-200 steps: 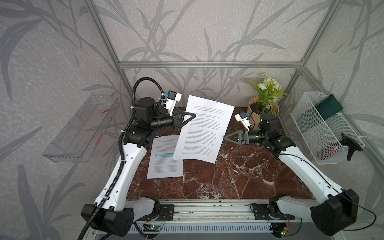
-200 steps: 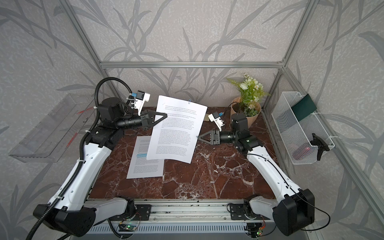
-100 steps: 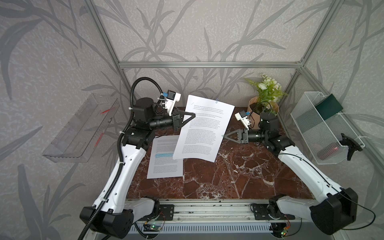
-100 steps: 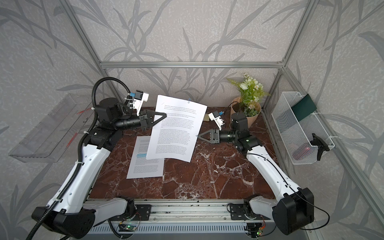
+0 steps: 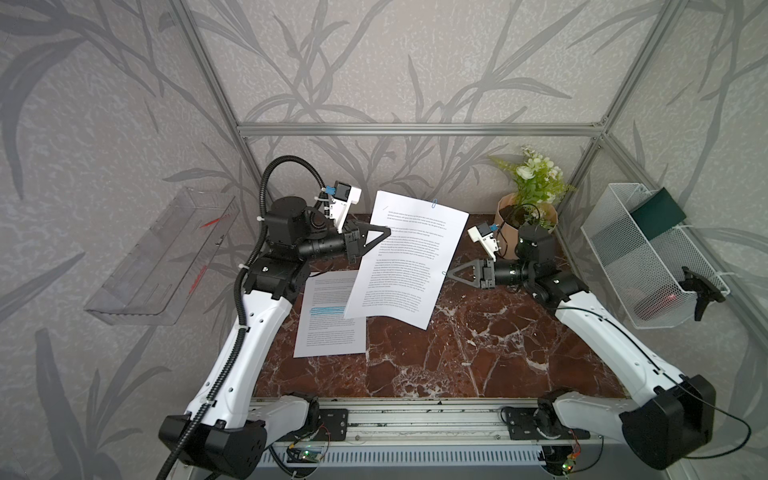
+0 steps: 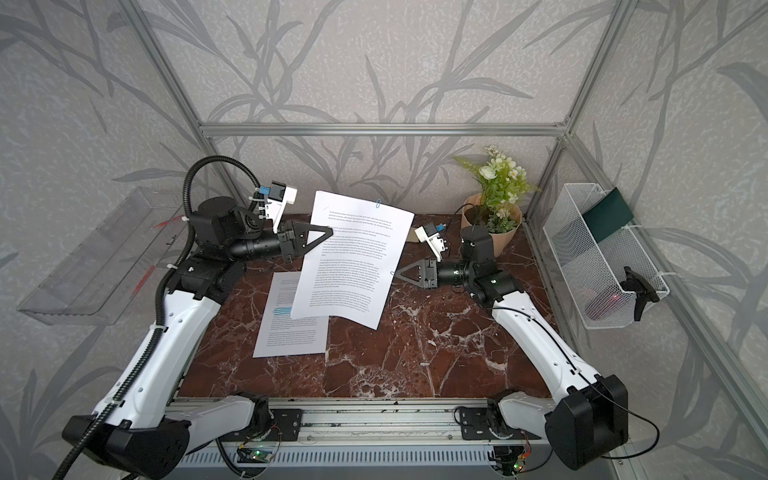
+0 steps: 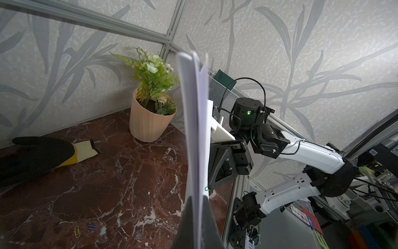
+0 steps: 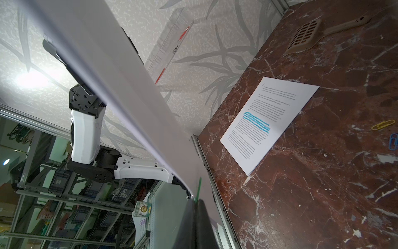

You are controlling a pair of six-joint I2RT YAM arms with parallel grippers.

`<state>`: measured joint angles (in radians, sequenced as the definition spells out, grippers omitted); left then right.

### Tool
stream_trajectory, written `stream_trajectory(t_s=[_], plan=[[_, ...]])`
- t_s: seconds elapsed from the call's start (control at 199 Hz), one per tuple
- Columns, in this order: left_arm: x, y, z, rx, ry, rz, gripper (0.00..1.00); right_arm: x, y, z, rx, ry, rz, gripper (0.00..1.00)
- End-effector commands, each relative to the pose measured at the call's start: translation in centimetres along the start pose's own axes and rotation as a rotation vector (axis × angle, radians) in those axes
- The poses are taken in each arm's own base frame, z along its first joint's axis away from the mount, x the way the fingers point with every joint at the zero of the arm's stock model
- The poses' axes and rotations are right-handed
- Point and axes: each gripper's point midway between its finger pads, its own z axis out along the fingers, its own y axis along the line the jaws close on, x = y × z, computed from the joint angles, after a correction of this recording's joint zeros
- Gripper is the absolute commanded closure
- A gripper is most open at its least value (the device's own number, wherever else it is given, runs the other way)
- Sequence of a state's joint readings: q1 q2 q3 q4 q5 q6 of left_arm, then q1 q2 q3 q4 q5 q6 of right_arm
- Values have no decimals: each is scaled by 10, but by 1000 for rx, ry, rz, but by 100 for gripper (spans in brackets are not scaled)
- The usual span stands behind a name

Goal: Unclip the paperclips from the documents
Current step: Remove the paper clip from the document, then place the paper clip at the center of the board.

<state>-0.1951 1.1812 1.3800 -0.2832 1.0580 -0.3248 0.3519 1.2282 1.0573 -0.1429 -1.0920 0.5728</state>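
Note:
The bare marble beside loose paperclips is below, so my right gripper should next pull away from the document's edge and go down to let go of the green paperclip (image 8: 199, 187).
My left gripper (image 5: 388, 229) is shut on the left edge of a raised document (image 5: 407, 257), holding it upright above the table. The left wrist view shows the sheets (image 7: 195, 129) pinched between the two fingers. A blue paperclip (image 5: 434, 203) sits on its top edge. My right gripper (image 5: 445, 274) is shut on a green paperclip (image 8: 199, 187) at the document's right edge. A second document (image 5: 332, 320) with blue highlighted lines lies flat on the table under the raised one. Loose yellow (image 8: 383, 125) and blue (image 8: 394, 141) paperclips lie on the marble.
A potted plant (image 5: 524, 208) stands at the back right. A white mesh basket (image 5: 648, 257) hangs on the right wall and a clear tray (image 5: 166, 257) on the left wall. A black and yellow glove (image 7: 38, 157) and a beige slotted tool (image 8: 305, 36) lie at the back.
My right gripper's jaws have closed at the raised document's right edge, onto the green paperclip. The left gripper keeps its hold and has barely moved.

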Motion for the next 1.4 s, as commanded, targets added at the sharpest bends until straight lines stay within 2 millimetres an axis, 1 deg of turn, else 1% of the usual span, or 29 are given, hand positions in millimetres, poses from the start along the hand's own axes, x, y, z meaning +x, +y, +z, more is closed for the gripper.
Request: stream_trajectory(t_s=[0.0, 0.246, 0.466, 0.577, 0.652, 0.712, 0.833, 0.913, 1.038, 1.063, 1.078, 1.093, 1.148, 1.274, 1.399], plan=[[-7, -12, -8, 12, -26, 54, 100, 1, 4, -1, 2, -1, -17, 100], [-13, -10, -19, -26, -40, 76, 100, 5, -4, -9, 22, -18, 12, 100], [-15, -8, -23, -37, -48, 78, 100, 6, -7, -17, 28, -27, 25, 100], [-16, -9, -25, -41, -52, 82, 100, 13, -16, -17, 50, -10, 40, 100], [-17, -8, -27, -53, -53, 86, 100, 24, -32, -12, 87, 20, 74, 100], [-18, -7, -30, -75, -53, 91, 100, 38, -51, -4, 122, 62, 104, 100], [-23, -5, -34, -99, -69, 98, 100, 70, -95, 22, 221, 189, 140, 100], [-26, -6, -35, -104, -75, 98, 100, 85, -123, 41, 266, 260, 167, 100], [-28, -8, -38, -111, -80, 101, 100, 96, -162, 67, 316, 321, 228, 100], [-28, -9, -38, -111, -81, 102, 100, 98, -169, 72, 328, 334, 233, 100], [-29, -9, -38, -113, -82, 102, 100, 96, -170, 74, 332, 335, 225, 100], [-29, -10, -39, -115, -83, 101, 100, 101, -179, 79, 342, 352, 241, 100], [-29, -12, -40, -118, -86, 101, 100, 106, -195, 90, 367, 379, 252, 100], [-27, -14, -43, -126, -90, 94, 100, 111, -219, 114, 397, 402, 273, 100], [-23, -14, -45, -141, -83, 88, 100, 114, -237, 127, 447, 411, 275, 100]])
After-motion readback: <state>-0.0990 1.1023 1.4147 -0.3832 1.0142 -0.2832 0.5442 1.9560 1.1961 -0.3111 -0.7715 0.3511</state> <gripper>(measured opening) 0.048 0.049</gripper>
